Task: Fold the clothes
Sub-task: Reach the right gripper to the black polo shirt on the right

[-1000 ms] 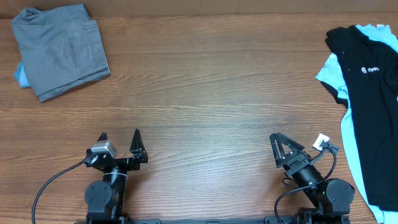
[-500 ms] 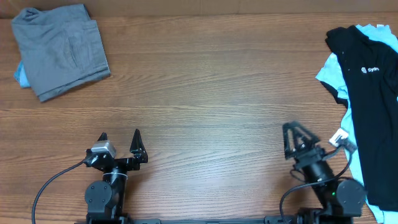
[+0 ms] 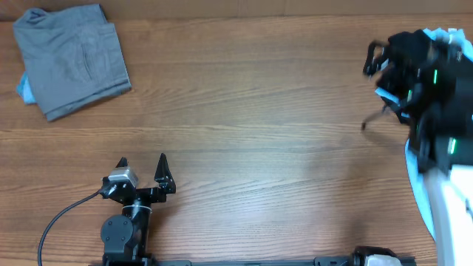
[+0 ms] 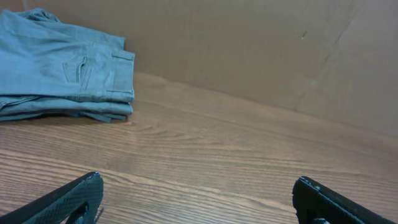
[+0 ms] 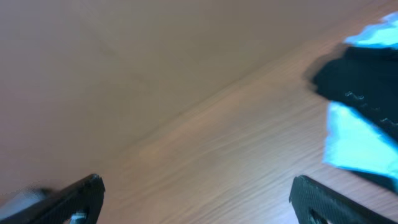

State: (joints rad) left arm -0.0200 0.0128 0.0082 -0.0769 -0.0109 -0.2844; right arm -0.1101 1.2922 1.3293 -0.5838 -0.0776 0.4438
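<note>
My right gripper moves sideways and down onto the black shirt (image 3: 463,83) (image 5: 354,87) next, since the shirt lies below it and to its right in the overhead view.
A folded grey pair of trousers (image 3: 70,63) lies at the table's far left corner, also in the left wrist view (image 4: 62,68). A black shirt (image 5: 354,87) on a light blue garment (image 5: 357,143) lies unfolded at the right edge. My right gripper (image 3: 378,63) is open and empty, raised and blurred, beside the black shirt's left edge; the right wrist view (image 5: 196,193) shows bare table between its fingers. In the overhead view the right arm hides most of the shirt. My left gripper (image 3: 142,164) is open and empty near the front edge; its fingers also show in the left wrist view (image 4: 196,196).
A light blue cloth (image 3: 22,89) pokes out from under the grey trousers. A cardboard wall (image 4: 249,43) runs along the table's far side. Bare wood table (image 3: 244,111) spans the middle.
My right arm has lifted from the front right and swung far and right, over the black shirt. The left arm and the clothes have not moved.
</note>
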